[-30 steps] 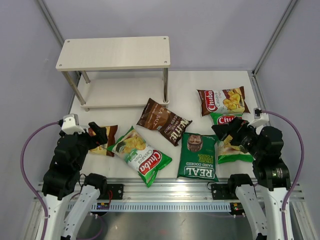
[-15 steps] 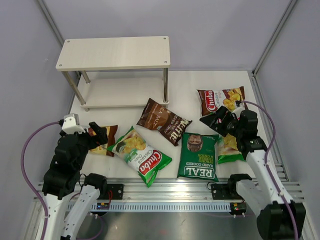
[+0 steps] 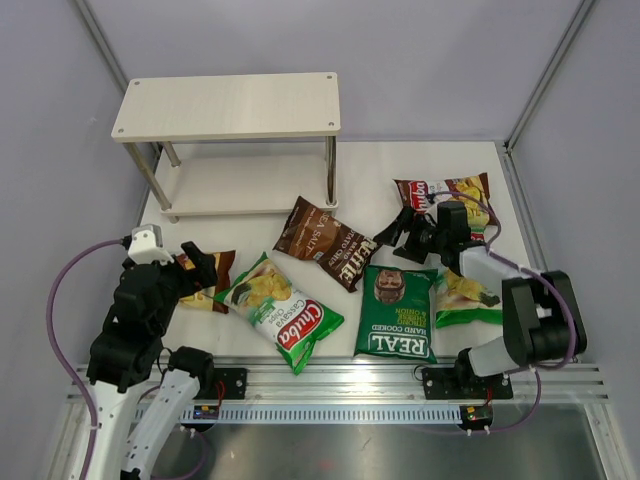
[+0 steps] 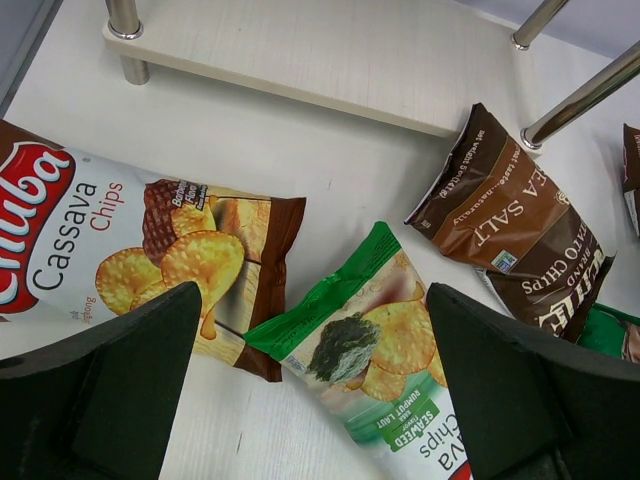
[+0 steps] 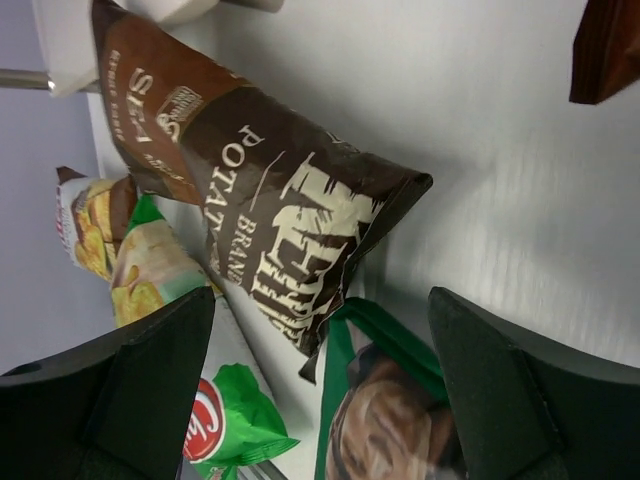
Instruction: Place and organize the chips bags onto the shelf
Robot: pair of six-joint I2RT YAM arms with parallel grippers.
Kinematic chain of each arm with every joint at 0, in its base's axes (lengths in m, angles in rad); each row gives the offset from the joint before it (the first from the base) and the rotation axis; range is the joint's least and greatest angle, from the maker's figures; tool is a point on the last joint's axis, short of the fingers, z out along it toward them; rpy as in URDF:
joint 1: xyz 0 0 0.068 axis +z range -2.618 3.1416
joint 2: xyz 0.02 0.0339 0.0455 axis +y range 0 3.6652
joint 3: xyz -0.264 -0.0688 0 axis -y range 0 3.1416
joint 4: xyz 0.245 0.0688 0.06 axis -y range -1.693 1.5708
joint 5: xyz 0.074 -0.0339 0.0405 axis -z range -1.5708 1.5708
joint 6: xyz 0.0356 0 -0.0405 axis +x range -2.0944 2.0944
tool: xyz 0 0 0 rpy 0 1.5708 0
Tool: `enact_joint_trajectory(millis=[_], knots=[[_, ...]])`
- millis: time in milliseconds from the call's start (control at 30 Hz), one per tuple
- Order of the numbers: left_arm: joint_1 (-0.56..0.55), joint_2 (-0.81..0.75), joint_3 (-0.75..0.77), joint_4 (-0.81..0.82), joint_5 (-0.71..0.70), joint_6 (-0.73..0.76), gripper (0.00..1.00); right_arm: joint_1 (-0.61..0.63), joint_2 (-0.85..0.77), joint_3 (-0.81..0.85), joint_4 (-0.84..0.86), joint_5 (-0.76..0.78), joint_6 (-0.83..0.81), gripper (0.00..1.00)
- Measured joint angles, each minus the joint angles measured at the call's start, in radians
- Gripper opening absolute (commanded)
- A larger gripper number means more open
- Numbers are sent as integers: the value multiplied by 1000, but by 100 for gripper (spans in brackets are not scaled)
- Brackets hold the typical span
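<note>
Next, my right gripper will sink to the left in the top view, around the Sea Salt bag's end by the REAL bag (image 3: 397,312), since that end of the Sea Salt bag faces its open fingers.
The shelf (image 3: 225,105) stands at the back left with both boards bare. A dark brown Sea Salt chips bag (image 3: 328,243) lies mid-table, and the dark green REAL bag (image 3: 397,312) is in front of it. My right gripper (image 3: 395,230) hovers open by the Sea Salt bag's right end, above the REAL bag's top edge (image 5: 400,420). One brown/white Chuba bag (image 3: 450,200) lies behind that arm, and a green Chuba bag (image 3: 465,297) is partly hidden under it. My left gripper (image 3: 200,268) is open over the other brown/white Chuba bag (image 4: 130,250), beside the green seaweed Chuba bag (image 4: 390,340).
The shelf's silver front right leg (image 3: 331,170) stands just behind the Sea Salt bag. Grey enclosure walls close in the left, back and right. A metal rail (image 3: 340,385) runs along the table's near edge between the arm bases.
My right arm has reached forward and left from the near right side to the gap between the Sea Salt and REAL bags. The left arm has barely moved.
</note>
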Motion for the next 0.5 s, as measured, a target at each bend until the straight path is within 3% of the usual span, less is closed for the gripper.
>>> enact_joint_trajectory(millis=[367,500], knots=[[-11,26,0,0,4,0,99,53,395,79,329,-102,-6,79],[-14,35,0,0,6,0,99,79,457,82,440,-151,5,63]])
